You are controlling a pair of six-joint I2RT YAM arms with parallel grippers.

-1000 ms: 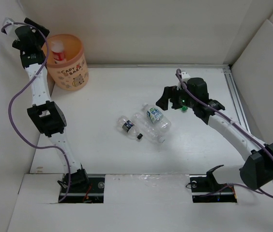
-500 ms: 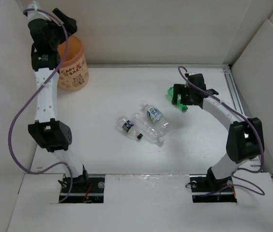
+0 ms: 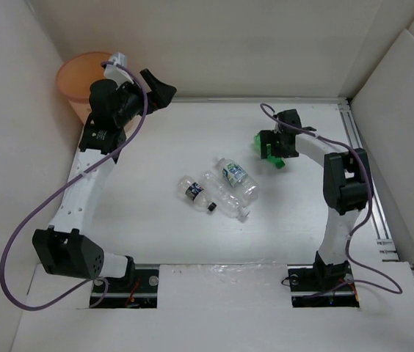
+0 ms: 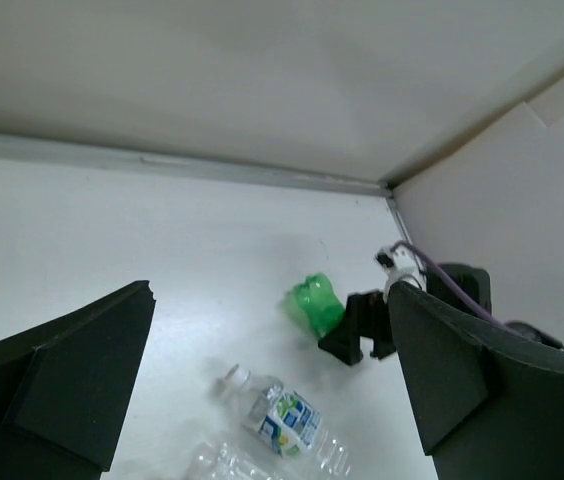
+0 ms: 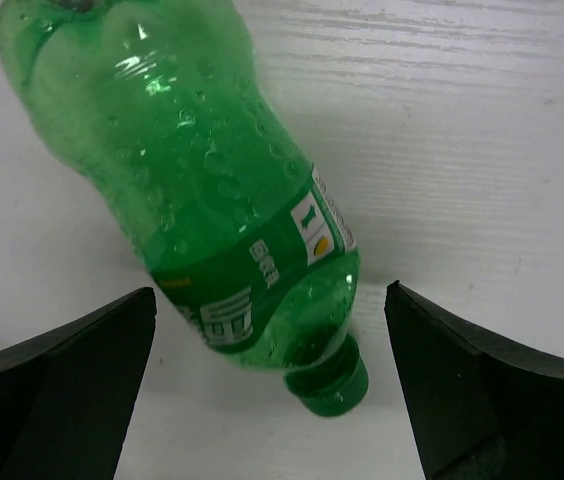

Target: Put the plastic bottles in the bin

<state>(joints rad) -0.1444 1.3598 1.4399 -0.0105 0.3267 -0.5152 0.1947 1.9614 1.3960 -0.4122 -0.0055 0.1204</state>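
Note:
I will next keep my right gripper over the green bottle's labelled part, which is already between its open fingers. Then I will close its fingers on the label's sides.
The green bottle lies on the table at the right, cap toward the near side. My right gripper is open and straddles it; in the right wrist view the bottle lies between the fingers of the right gripper, untouched. Three clear bottles lie mid-table: one with a blue-white label, one with a dark label, one plain. The orange bin stands at the far left, partly hidden by my left arm. My left gripper is open and empty, right of the bin; its view shows the green bottle and the blue-white labelled one.
Walls close the table at the back, left and right. A metal rail runs along the right side. The right arm's upper link stands upright near that rail.
My left arm swung from the bin's left side over it to its right, now facing the table. My right gripper moved over the green bottle and its arm folded upright.

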